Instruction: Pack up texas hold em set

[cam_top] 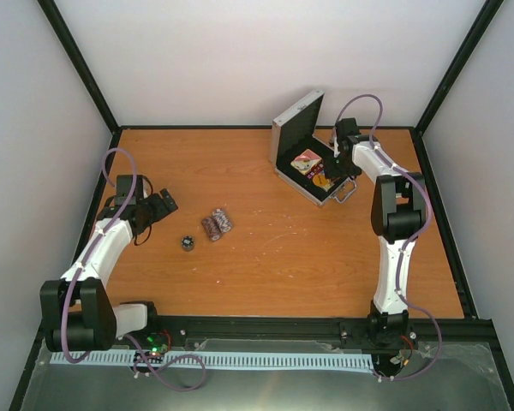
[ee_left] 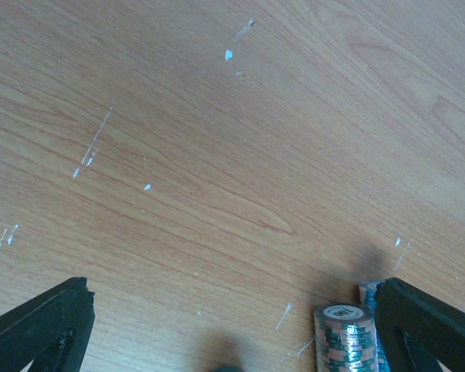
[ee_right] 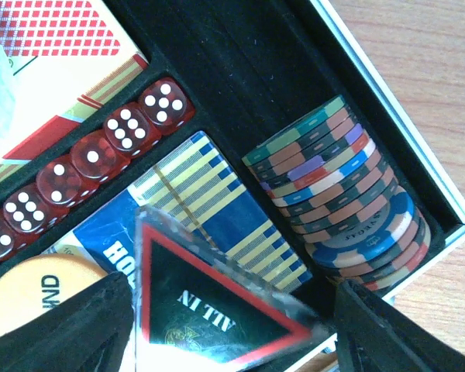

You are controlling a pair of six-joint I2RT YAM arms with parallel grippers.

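The robot next needs to lower its left gripper back and to the right in the top view, around the small dark chip pile below it, clear of the chip stacks.
The silver case (cam_top: 295,122) stands open at the back right, and my right gripper (cam_top: 334,161) hovers over its tray. Seen from the right wrist, the dark red-edged triangle (ee_right: 209,310) lies tilted over the blue-yellow card deck (ee_right: 217,205), between the spread fingers of the right gripper (ee_right: 232,337), with a narrow gap at its right corner. Red dice (ee_right: 93,159), an orange disc (ee_right: 39,291) and a striped chip stack (ee_right: 341,209) sit in the black lining. My left gripper (cam_top: 158,205) is open and empty beside loose chip stacks (cam_top: 216,224) (ee_left: 345,337).
A small dark chip pile (cam_top: 188,243) lies alone on the table in front of the left gripper. The case handle (cam_top: 346,192) sticks out toward the right arm. A red-checked box (ee_right: 46,31) fills the case's other slot. Black frame posts edge the table.
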